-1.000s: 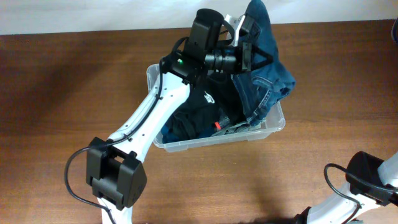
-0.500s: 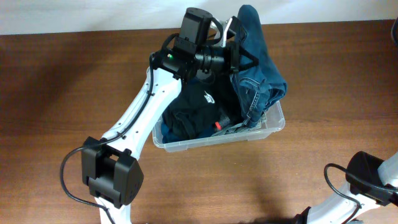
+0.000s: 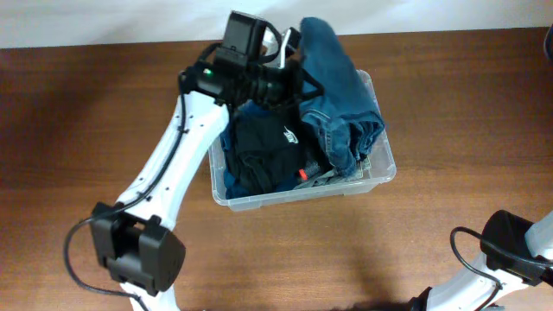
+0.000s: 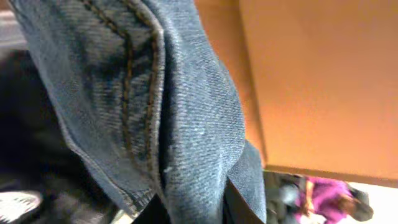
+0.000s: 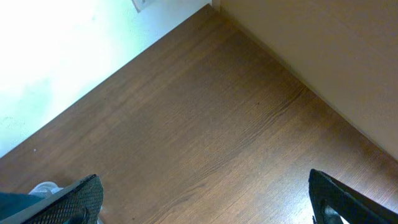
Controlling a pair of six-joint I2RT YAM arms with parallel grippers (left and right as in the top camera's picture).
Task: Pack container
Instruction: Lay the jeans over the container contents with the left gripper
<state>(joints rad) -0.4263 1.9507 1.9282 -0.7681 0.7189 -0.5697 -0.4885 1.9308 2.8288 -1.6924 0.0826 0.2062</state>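
Note:
My left gripper swings the jeans (image 3: 333,95) to the left in the overhead view next, then lowers them over the black clothes (image 3: 263,151), which are still uncovered.
The clear plastic container (image 3: 383,175) stands at the middle of the table, with black clothes (image 3: 263,151) inside. My left gripper (image 3: 292,76) is shut on blue jeans (image 3: 333,95) and holds them over the tub's back; they drape across its right half. In the left wrist view the denim (image 4: 155,106) fills the left and middle of the frame and runs between my fingers (image 4: 189,211). My right gripper (image 5: 205,199) is open and empty above bare table; only its arm base (image 3: 518,246) shows at the overhead view's lower right.
A small red tag (image 3: 303,173) shows among the clothes near the tub's front. The brown wooden table (image 3: 104,130) surrounds the tub. A pale wall edge (image 5: 56,50) runs along the table's far side.
My left gripper has moved left and slightly to the front with the jeans. The jeans have swung from hanging over the tub's right rim to lying more over the tub. The right arm has not moved.

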